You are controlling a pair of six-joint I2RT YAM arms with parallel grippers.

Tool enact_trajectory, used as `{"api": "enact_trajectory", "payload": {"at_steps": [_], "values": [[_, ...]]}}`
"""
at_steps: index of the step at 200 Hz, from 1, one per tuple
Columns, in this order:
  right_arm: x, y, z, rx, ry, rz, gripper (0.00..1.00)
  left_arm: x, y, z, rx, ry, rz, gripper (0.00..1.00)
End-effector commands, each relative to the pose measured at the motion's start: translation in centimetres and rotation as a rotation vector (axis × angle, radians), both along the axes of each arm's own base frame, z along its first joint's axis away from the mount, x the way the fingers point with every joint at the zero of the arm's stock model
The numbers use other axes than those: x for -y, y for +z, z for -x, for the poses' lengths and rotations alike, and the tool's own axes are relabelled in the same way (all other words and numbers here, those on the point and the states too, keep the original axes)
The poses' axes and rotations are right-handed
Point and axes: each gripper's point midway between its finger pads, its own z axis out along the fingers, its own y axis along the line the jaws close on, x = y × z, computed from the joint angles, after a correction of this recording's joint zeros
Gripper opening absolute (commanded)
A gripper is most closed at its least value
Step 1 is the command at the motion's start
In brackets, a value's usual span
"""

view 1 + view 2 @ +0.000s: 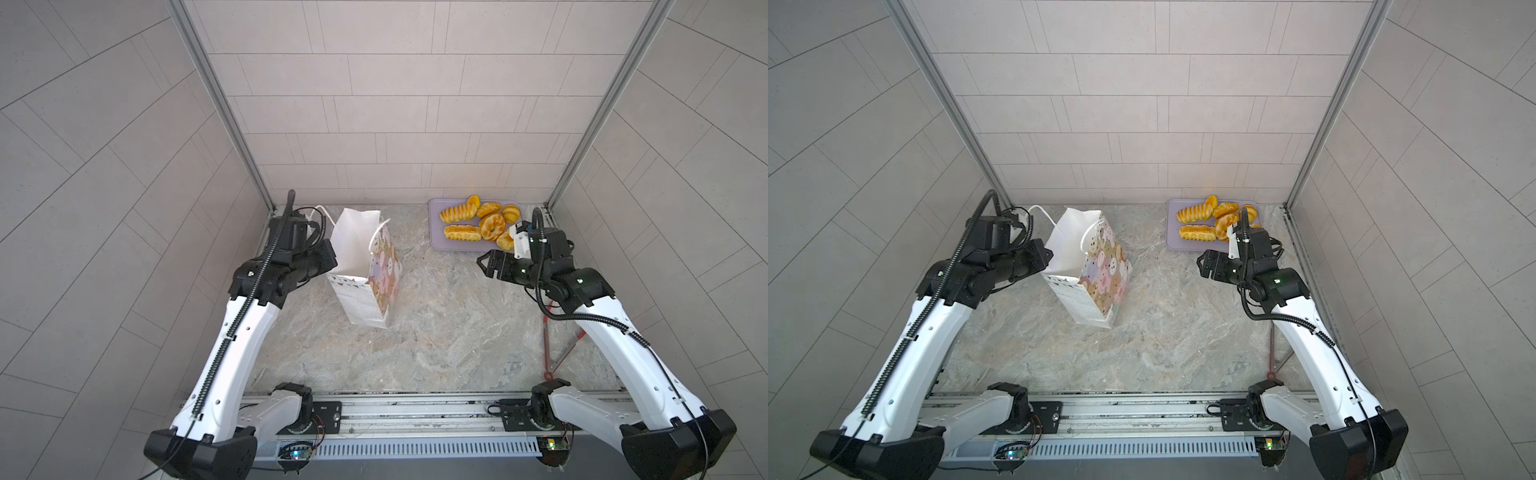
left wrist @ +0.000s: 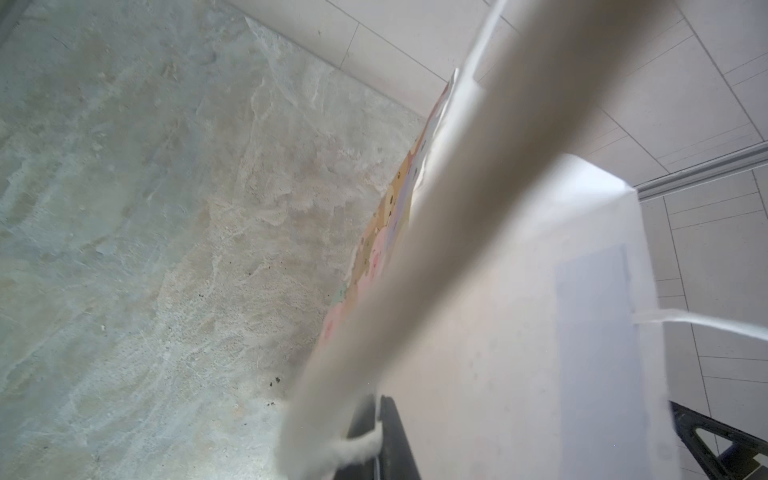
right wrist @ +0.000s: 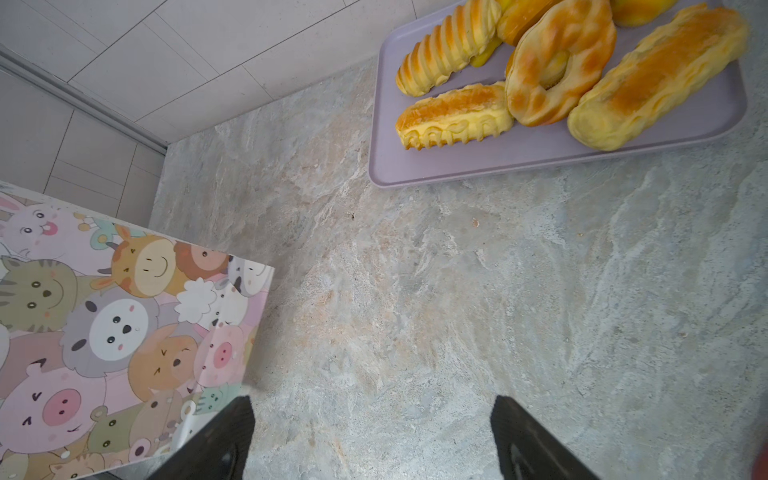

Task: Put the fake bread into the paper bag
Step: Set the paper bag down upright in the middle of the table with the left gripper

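My left gripper lowers the bag [image 1: 353, 246] [image 2: 512, 312] onto the table next and then releases the cord handle, since the bag still hangs upright from my gripper over a clear part of the table.
The paper bag [image 1: 359, 245] [image 1: 1077, 245] hangs upright and open over the left of the stone tabletop, its animal-face side [image 3: 104, 316] turned to the right. My left gripper [image 2: 379, 430] is shut on the bag's white cord handle at its left rim [image 1: 332, 259]; the bag's white wall [image 2: 540, 332] fills much of the left wrist view. The fake bread [image 1: 478, 224] [image 1: 1208, 226] [image 3: 557, 66], several glossy golden pieces, lies on a lilac tray [image 1: 436, 245] [image 3: 457, 166]. My right gripper [image 1: 483, 266] [image 1: 1202, 264] [image 3: 372, 405] is open over bare tabletop, just in front of the tray, with nothing between its fingers.
Red-handled tongs [image 1: 548, 353] [image 1: 1273, 357] lie on the table under the right arm. Tiled walls with metal corner posts close in the back and sides. The arms' base rail [image 1: 415, 411] runs along the front edge.
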Motion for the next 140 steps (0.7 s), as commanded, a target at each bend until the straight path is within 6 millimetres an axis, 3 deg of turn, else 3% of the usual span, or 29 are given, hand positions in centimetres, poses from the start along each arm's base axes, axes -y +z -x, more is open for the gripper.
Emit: {"api": "enact_trajectory", "payload": {"at_steps": [1,46,106,140], "values": [[0.3,0.1,1.0,0.006,0.006,0.008,0.91,-0.2,-0.9,0.2,0.007,0.103,0.008,0.0],[0.3,-0.2,1.3,-0.005,0.007,0.007,0.9,0.9,-3.2,0.1,-0.015,0.117,-0.05,0.0],[0.3,-0.9,1.2,-0.018,0.0,0.006,0.9,-0.5,-2.0,-0.2,0.034,0.172,-0.106,0.0],[0.2,-1.1,0.9,-0.022,0.0,0.003,0.9,0.3,-2.7,-0.7,0.003,0.14,-0.103,0.0]]}}
